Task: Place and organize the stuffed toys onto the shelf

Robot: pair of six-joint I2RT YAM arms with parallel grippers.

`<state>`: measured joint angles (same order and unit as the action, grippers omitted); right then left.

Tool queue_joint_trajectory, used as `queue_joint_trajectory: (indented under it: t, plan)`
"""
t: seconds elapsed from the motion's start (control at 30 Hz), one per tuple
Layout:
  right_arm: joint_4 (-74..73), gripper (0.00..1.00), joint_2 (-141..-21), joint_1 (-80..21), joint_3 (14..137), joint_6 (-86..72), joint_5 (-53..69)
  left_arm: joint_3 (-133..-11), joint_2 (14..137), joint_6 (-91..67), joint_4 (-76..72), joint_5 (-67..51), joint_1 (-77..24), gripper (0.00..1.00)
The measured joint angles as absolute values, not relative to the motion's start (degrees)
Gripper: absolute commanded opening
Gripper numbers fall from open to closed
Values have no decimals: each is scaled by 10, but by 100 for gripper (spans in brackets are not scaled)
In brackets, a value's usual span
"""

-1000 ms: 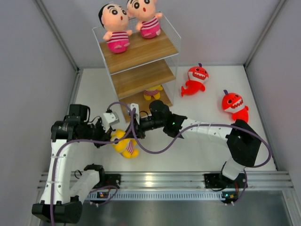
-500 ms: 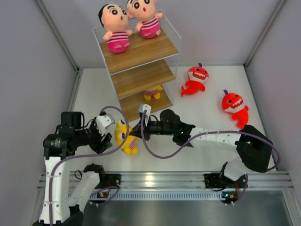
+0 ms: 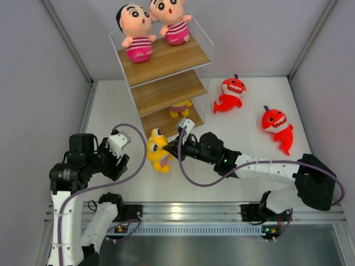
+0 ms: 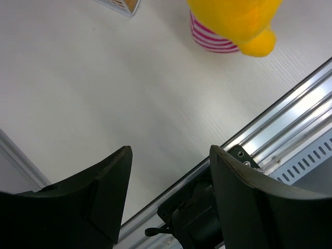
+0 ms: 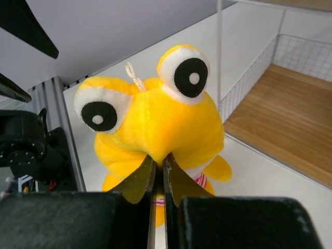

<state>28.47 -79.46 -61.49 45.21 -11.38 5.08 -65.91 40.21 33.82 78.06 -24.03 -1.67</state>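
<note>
My right gripper carries the yellow doll outward next and releases it on the bare end of the bottom board, beside the second yellow doll.
My right gripper is shut on the plush of a yellow doll, which stands upright just in front of the shelf; big eyes face my right wrist camera. To its left my left gripper stands open and empty, with the doll's striped bottom ahead of it. Two boy dolls sit on the top board. A second yellow doll lies on the bottom board. Two red sharks lie on the table to the right.
The shelf's middle board holds nothing. A metal rail runs along the near edge of the table. Grey walls close in both sides and the back. Purple cables loop from both arms near the doll.
The left gripper has opened, let go of the yellow doll and drawn back left. The right gripper has kept the doll pinched and carried it across toward the shelf, standing it upright.
</note>
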Motion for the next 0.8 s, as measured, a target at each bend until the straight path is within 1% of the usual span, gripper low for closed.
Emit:
queue_joint_trajectory:
  t: [0.2,0.43,0.6,0.8]
  plan:
    - [281,0,-762,-615,444,-120,-32,-620,399,293,734,-183,-8,68]
    - [284,0,-766,-615,434,-156,-126,-538,389,238,649,-96,17,69]
    - [327,0,-802,-615,434,-167,-208,-510,384,219,606,-52,20,69]
    - [400,0,-884,-615,445,-168,-281,-497,377,204,563,-15,22,69]
